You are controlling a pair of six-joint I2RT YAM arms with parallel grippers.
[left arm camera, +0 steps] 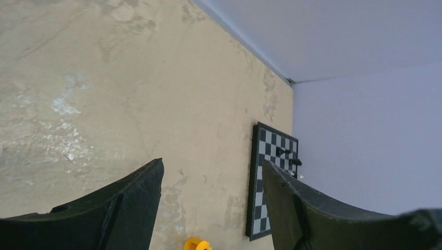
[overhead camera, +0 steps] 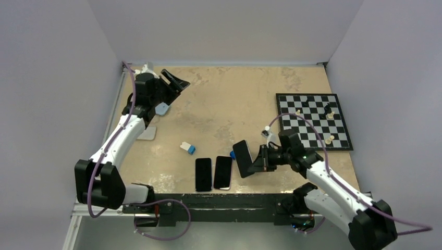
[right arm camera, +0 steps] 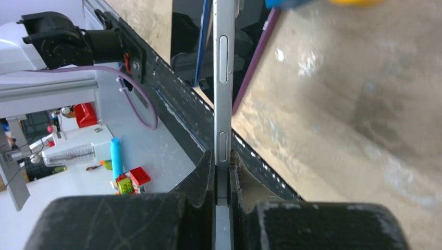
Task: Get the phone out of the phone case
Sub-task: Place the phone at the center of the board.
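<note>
Next, the right gripper moves down and back to release the tilted phone flat, as clear tabletop (overhead camera: 238, 182) (right arm camera: 268, 117) beside the purple-edged phone lies below the gripper.
My right gripper (overhead camera: 259, 160) (right arm camera: 223, 162) is shut on the phone (overhead camera: 242, 158) (right arm camera: 224, 78), a bare black slab with a silver edge and side buttons. It is held tilted on edge above the table's near middle. My left gripper (overhead camera: 177, 81) (left arm camera: 211, 169) hangs open and empty over the far left corner. A light blue flat piece (overhead camera: 162, 108), which may be the phone case, lies beside the left arm. A pale grey flat piece (overhead camera: 147, 133) lies nearer, partly under that arm. I cannot tell which is the case.
Two more phones lie flat near the front edge, one blue-edged (overhead camera: 203, 174) and one purple-edged (overhead camera: 222, 172). A white and blue block (overhead camera: 187, 148) sits left of them. A chessboard (overhead camera: 312, 121) (left arm camera: 271, 177) with a few pieces fills the right side. A yellow ring (left arm camera: 197, 244) lies mid-table.
</note>
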